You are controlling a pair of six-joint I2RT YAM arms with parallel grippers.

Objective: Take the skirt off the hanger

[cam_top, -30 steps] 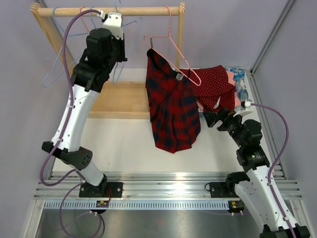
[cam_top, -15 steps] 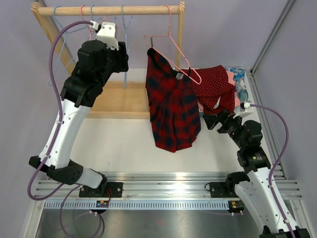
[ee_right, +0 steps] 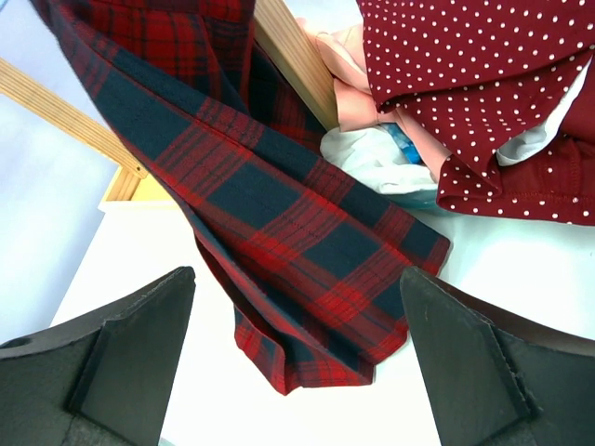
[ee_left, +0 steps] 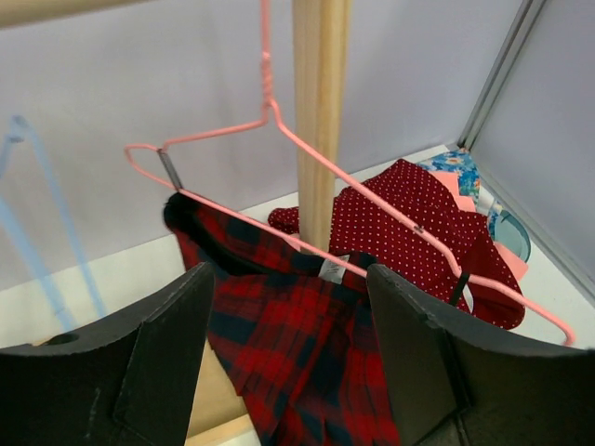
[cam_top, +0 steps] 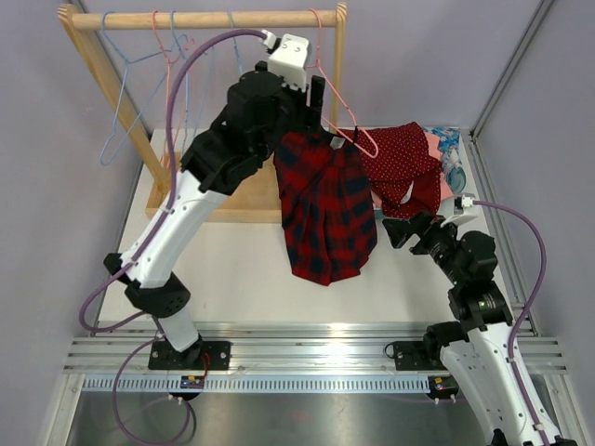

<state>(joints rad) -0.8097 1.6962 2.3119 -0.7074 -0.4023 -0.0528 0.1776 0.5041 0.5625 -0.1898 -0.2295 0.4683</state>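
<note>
I need to move my left gripper to the right in the top view next, onto the hanger's wire, because the near sloping arm of the pink hanger is beyond my open fingers.
The red-and-navy plaid skirt [cam_top: 325, 204] hangs from a pink wire hanger [cam_top: 327, 79] hooked on the wooden rod [cam_top: 204, 19], close to the rack's right post [ee_left: 321, 111]. Its hem trails onto the white table. My left gripper [cam_top: 311, 100] is up at the hanger's left shoulder. In the left wrist view this gripper [ee_left: 288, 279] is open, with the skirt's [ee_left: 297, 344] waistband and the hanger [ee_left: 279, 125] just beyond its fingers, which touch neither. My right gripper [cam_top: 400, 228] is low, to the right of the skirt. It stands open [ee_right: 297, 274], facing the skirt's [ee_right: 279, 214] lower folds.
A dark red polka-dot garment [cam_top: 400, 163] lies on a pile of clothes at the back right, beside the hanger's right end. Empty blue and pink hangers [cam_top: 139, 84] dangle from the rod's left part. The rack's wooden base [cam_top: 223, 190] lies behind the skirt. Grey walls close both sides.
My left arm has swung right along the rod, from the blue hangers to the pink hanger, and its jaws have opened. The right arm has barely moved.
</note>
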